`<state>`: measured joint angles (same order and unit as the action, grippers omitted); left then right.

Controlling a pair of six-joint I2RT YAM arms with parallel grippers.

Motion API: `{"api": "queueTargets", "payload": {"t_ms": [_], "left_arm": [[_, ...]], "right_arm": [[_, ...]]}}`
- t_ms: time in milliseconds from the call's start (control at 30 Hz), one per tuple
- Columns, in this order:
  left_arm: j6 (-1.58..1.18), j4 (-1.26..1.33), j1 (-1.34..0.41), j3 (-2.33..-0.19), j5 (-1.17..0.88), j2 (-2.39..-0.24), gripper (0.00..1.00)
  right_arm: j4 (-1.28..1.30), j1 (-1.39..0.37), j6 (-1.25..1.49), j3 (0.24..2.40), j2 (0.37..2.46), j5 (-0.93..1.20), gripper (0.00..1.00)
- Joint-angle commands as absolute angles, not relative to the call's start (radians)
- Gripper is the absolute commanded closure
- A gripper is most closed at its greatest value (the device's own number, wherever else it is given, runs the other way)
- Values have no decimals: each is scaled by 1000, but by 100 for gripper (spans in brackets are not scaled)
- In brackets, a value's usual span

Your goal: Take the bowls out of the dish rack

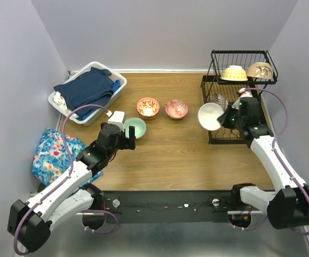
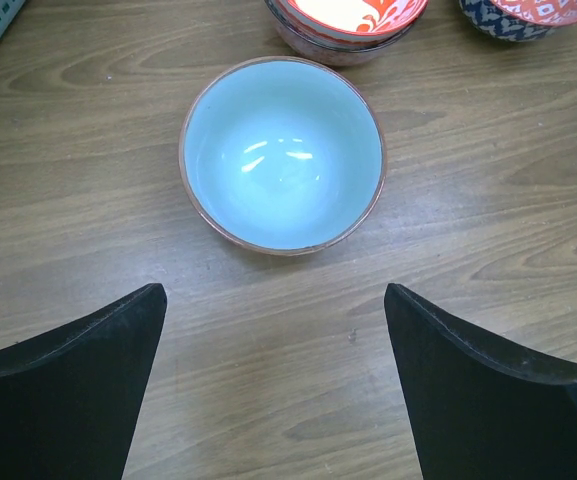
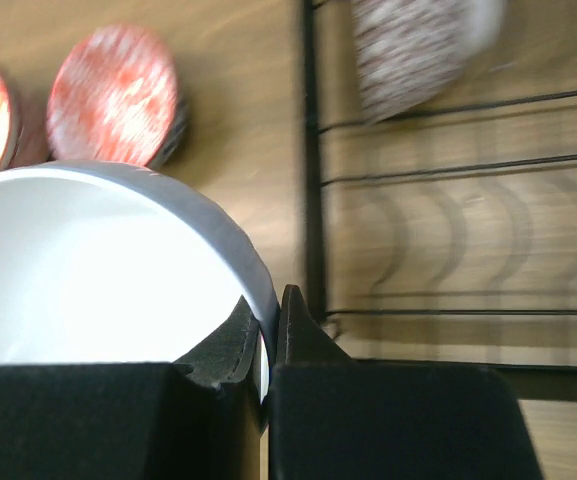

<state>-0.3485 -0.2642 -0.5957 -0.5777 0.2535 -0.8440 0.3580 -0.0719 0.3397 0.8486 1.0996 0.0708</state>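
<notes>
My right gripper moves the white bowl away from the black wire dish rack [image 1: 216, 138] next, down onto empty wood beside the mint green bowl.
My right gripper [image 3: 270, 310] is shut on the rim of a plain white bowl [image 1: 210, 116], holding it tilted just left of the black wire dish rack [image 1: 216, 138]. A dark patterned bowl [image 1: 218, 100] stands on the rack's lower tier. A cream-yellow bowl [image 1: 233, 73] and a beige one [image 1: 259, 70] rest on its top tier. On the table sit a mint green bowl [image 2: 282, 153] and two red-orange patterned bowls [image 1: 148, 107] [image 1: 176, 108]. My left gripper [image 2: 274, 300] hangs open just short of the mint bowl, nothing between its fingers.
A white laundry basket [image 1: 119, 81] with dark blue clothes stands at the back left. A blue floral cloth [image 1: 51, 155] lies at the left edge beside my left arm. Walls close the table on three sides.
</notes>
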Motion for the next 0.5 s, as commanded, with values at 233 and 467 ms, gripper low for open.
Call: {"api": "queueTargets", "payload": {"t_ms": [233, 467], "left_arm": [[-298, -350, -592, -597, 374, -618, 1], [-347, -399, -592, -545, 439, -443, 1]], "right_arm": [[246, -420, 379, 882, 1383, 35, 98], [187, -534, 376, 972, 1587, 51, 98]]}}
